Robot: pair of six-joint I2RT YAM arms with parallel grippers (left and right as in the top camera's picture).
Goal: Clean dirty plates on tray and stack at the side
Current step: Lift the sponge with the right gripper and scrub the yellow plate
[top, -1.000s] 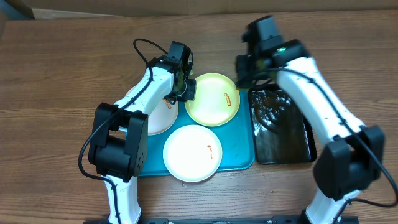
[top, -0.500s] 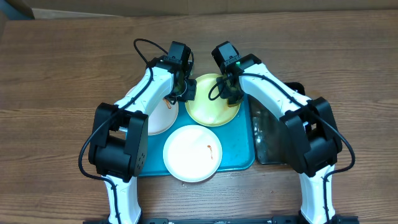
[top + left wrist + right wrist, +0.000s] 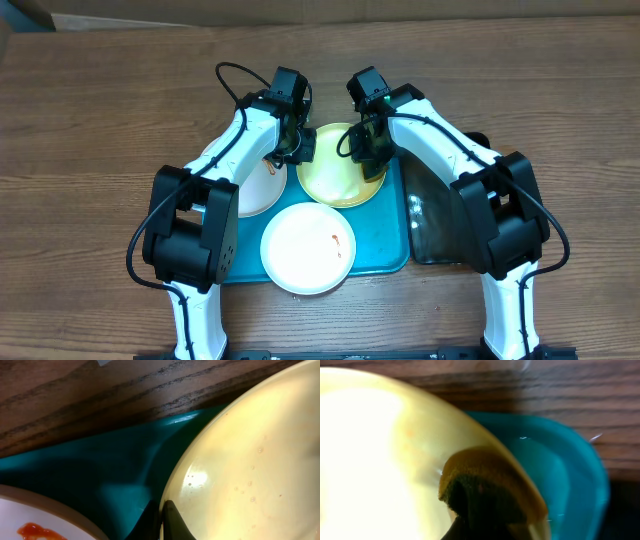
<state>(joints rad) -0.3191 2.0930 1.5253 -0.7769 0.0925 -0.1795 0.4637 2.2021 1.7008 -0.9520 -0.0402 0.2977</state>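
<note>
The sponge in my right gripper lifts off the plate next, goes right in the overhead view, where the black tub (image 3: pixel 432 214) lies, then comes down for release.
The pale yellow-green plate (image 3: pixel 335 178) lies at the back of the turquoise tray (image 3: pixel 385 235). My left gripper (image 3: pixel 296 148) is shut on its left rim; the left wrist view shows the jaws (image 3: pixel 162 521) pinching the plate's edge (image 3: pixel 250 460). My right gripper (image 3: pixel 372 150) is shut on a yellow-and-dark sponge (image 3: pixel 485 487) and presses it on the plate's right side (image 3: pixel 380 450). A white plate (image 3: pixel 308 247) with a small red smear lies at the tray's front. Another white plate (image 3: pixel 255 188) lies at the left, partly under my left arm, with a red smear (image 3: pixel 35 530).
A black tub (image 3: pixel 450 220) with water stands right of the tray, partly under my right arm. Bare wooden table (image 3: pixel 90 130) lies to the left and behind. The tray's rim (image 3: pixel 570 475) is close beside the sponge.
My right arm has come down to the yellow-green plate, bringing the sponge onto its right side. The left gripper has kept its hold on the rim.
</note>
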